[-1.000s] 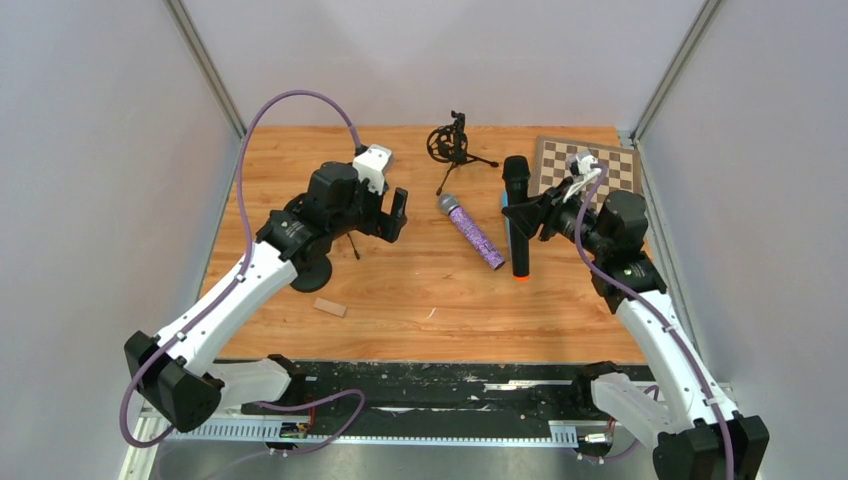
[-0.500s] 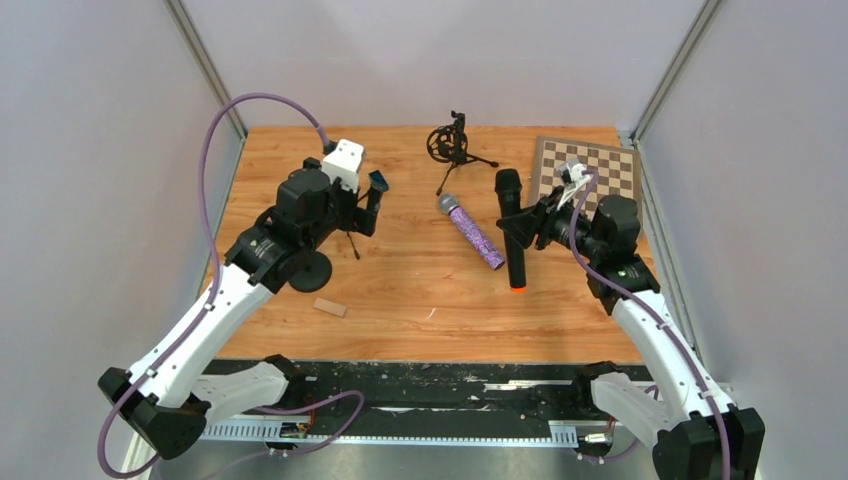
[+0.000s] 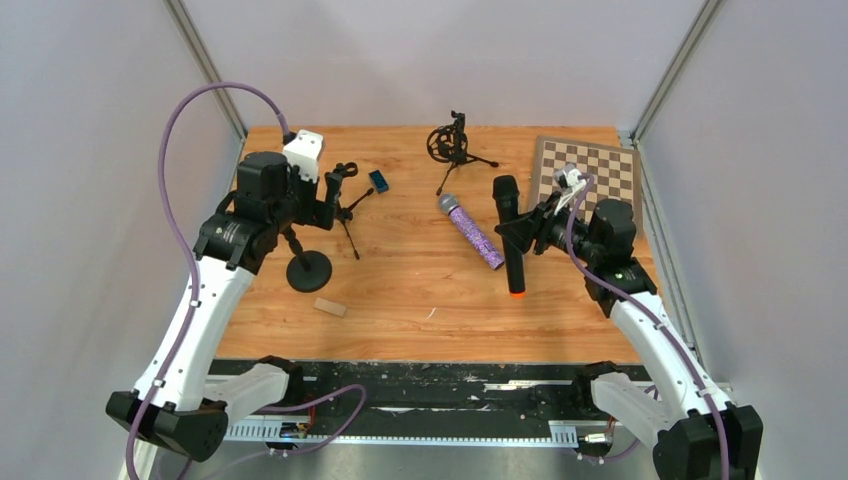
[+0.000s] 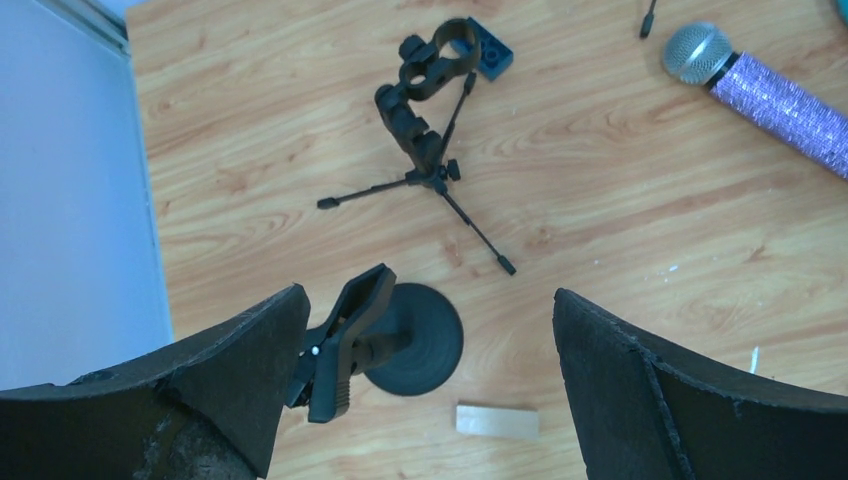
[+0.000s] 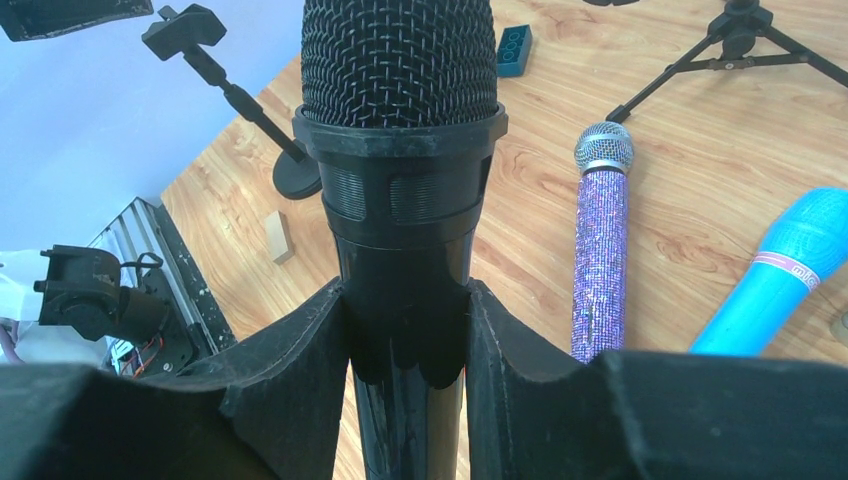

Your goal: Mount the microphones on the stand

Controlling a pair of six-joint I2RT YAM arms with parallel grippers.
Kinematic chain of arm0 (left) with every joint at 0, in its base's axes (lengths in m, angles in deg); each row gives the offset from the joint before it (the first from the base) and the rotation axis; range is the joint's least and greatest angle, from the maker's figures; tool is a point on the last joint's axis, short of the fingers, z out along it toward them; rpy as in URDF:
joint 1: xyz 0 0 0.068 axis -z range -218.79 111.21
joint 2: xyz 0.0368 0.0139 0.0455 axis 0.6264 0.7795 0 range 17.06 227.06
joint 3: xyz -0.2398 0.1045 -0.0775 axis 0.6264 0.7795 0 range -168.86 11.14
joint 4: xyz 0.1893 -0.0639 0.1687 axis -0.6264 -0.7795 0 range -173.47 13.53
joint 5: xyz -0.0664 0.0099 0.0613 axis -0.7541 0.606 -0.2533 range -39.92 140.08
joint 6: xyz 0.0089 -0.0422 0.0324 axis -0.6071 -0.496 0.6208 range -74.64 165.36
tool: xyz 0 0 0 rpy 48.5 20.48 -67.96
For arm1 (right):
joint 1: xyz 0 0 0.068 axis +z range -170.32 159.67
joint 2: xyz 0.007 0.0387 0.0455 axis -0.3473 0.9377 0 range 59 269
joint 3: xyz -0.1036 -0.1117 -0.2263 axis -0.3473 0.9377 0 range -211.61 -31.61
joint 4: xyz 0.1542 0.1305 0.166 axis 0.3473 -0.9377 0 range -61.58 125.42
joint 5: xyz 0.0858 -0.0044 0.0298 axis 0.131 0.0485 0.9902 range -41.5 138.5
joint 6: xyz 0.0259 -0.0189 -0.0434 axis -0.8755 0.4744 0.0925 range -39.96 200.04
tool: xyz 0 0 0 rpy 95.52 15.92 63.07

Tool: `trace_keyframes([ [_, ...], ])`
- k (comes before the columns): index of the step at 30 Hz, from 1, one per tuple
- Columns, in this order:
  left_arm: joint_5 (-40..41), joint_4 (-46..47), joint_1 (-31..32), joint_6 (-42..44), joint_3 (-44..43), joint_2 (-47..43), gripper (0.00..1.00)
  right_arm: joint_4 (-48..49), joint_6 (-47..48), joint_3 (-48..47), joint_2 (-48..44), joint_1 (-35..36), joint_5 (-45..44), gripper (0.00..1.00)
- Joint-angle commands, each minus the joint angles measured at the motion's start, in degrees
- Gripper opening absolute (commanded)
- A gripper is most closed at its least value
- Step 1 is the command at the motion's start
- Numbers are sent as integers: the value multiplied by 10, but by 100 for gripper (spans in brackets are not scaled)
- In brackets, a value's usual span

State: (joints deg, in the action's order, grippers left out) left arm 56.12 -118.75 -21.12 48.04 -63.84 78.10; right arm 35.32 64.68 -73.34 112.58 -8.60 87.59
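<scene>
The clip is off-centre against one gripper finger. I should move my left gripper toward the clip next and lower its open fingers around the pole (image 3: 293, 242) (image 4: 374, 351).
My right gripper (image 3: 522, 232) (image 5: 408, 340) is shut on the shaft of the black microphone (image 3: 510, 235) (image 5: 400, 150), which hangs over the table with its orange end toward me. The purple glitter microphone (image 3: 472, 232) (image 5: 598, 260) (image 4: 780, 95) lies on the wood just left of it. A light blue microphone (image 5: 780, 270) lies to its right. My left gripper (image 3: 328, 198) (image 4: 428, 297) is open and holds nothing. It hovers over a round-base stand (image 3: 308, 268) (image 4: 420, 340) with a clip on top. A small tripod stand (image 3: 345, 195) (image 4: 430, 140) sits beyond it.
Another tripod stand (image 3: 450, 145) with a ring mount stands at the back centre. A chessboard (image 3: 590, 165) lies at the back right. A small blue block (image 3: 378, 181) (image 4: 492, 60) sits near the small tripod, and a pale wooden block (image 3: 330, 307) (image 4: 498, 420) lies near the front left.
My left arm has swung left and back, uncovering the round-base stand, small tripod and blue block. The right gripper has shifted slightly left with the black microphone.
</scene>
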Motion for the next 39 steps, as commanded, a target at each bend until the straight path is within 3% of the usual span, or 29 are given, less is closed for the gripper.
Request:
trace_keyframes([
  [1, -19, -46, -15, 39, -25, 15, 100, 43, -6, 5, -9, 6, 0, 0],
  [13, 57, -68, -35, 73, -58, 113, 100, 43, -3, 23, -8, 21, -42, 0],
  [18, 55, -87, -35, 76, -68, 153, 92, 37, 5, 26, -11, 25, -60, 0],
  [21, 59, -88, -35, 74, -53, 153, 82, 28, 9, 21, -10, 26, -72, 0],
  [32, 108, -80, -35, 71, -19, 165, 76, 21, 12, 27, -9, 26, -98, 0],
  [39, 111, -94, -35, 63, -33, 178, 57, 20, 12, 29, -8, 25, -103, 0],
])
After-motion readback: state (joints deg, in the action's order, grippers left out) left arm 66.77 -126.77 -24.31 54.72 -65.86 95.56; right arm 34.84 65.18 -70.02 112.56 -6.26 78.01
